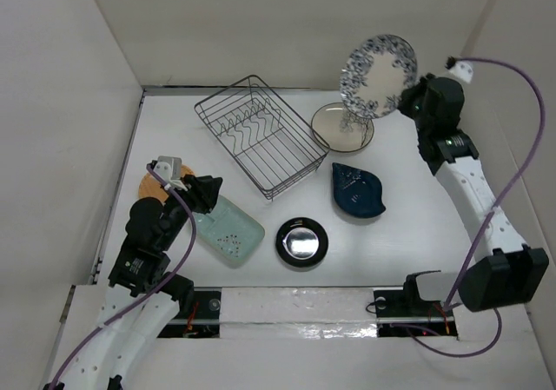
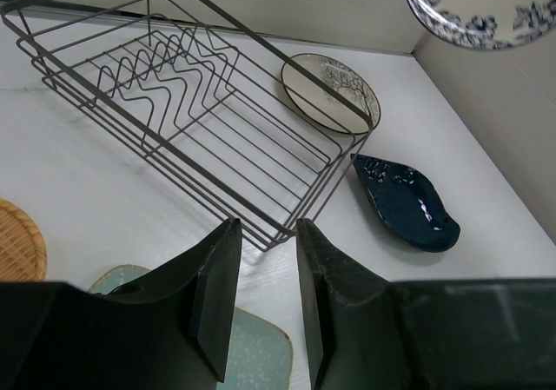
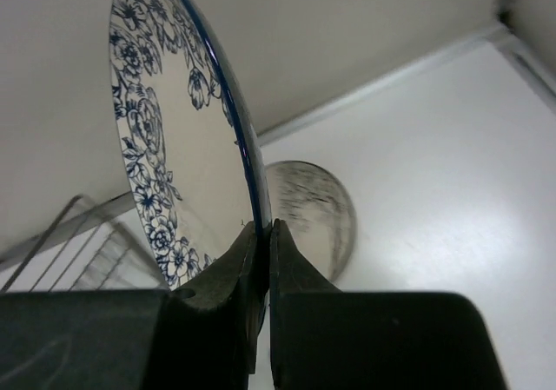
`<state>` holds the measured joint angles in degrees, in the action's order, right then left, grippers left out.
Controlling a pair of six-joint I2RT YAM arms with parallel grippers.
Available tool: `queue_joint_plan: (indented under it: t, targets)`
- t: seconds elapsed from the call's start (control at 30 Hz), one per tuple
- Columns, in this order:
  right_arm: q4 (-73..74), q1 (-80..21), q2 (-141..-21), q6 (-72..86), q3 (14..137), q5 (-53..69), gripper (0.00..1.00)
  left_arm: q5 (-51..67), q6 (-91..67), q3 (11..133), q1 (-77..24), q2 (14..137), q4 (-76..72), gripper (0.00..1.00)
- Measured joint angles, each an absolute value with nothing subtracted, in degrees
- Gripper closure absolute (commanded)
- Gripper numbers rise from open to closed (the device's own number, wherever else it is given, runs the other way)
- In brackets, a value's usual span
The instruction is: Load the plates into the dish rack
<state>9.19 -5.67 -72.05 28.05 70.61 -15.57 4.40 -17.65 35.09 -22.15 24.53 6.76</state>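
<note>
I will move my right gripper across to the far end of the dish rack and down, and let go of the white plate's rim between the bent wires, because those slots are empty.
The grey wire dish rack (image 1: 261,135) stands at the back middle with no plates in it; it also shows in the left wrist view (image 2: 174,103). My right gripper (image 1: 407,103) is shut on the rim of a white plate with a blue floral border (image 1: 379,76), held on edge in the air (image 3: 165,147). Below it a cream round plate with dark marks (image 1: 342,127) lies on the table. The dark blue teardrop plate (image 1: 358,190), the glossy black round plate (image 1: 301,241), the mint-green plate (image 1: 228,229) and the orange plate (image 1: 153,184) lie flat. My left gripper (image 2: 268,225) is open and empty over the mint-green plate's far end.
White walls close in the table at the back, left and right. The right arm reaches along the right wall. The left arm partly covers the orange plate. A bare strip of table (image 1: 408,234) lies right of the black plate.
</note>
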Motion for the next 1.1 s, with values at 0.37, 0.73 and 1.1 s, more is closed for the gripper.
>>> queue_joint_plan:
  t: [0.37,0.73,1.1]
  targets:
    - [18.46,-24.88,-106.5,12.99,113.93,-16.01,1.0,3.7,-17.37,35.09,-22.15,25.12,6.72,0.73]
    - [28.03,-33.54,-129.69,-0.86,140.66,-27.0,1.0,3.16,-17.04,35.09,-22.15,27.38,6.72,0.73]
    - [24.53,-37.6,-130.69,-8.34,138.19,-36.67,1.0,2.76,-16.99,35.09,-22.15,27.49,6.72,0.73]
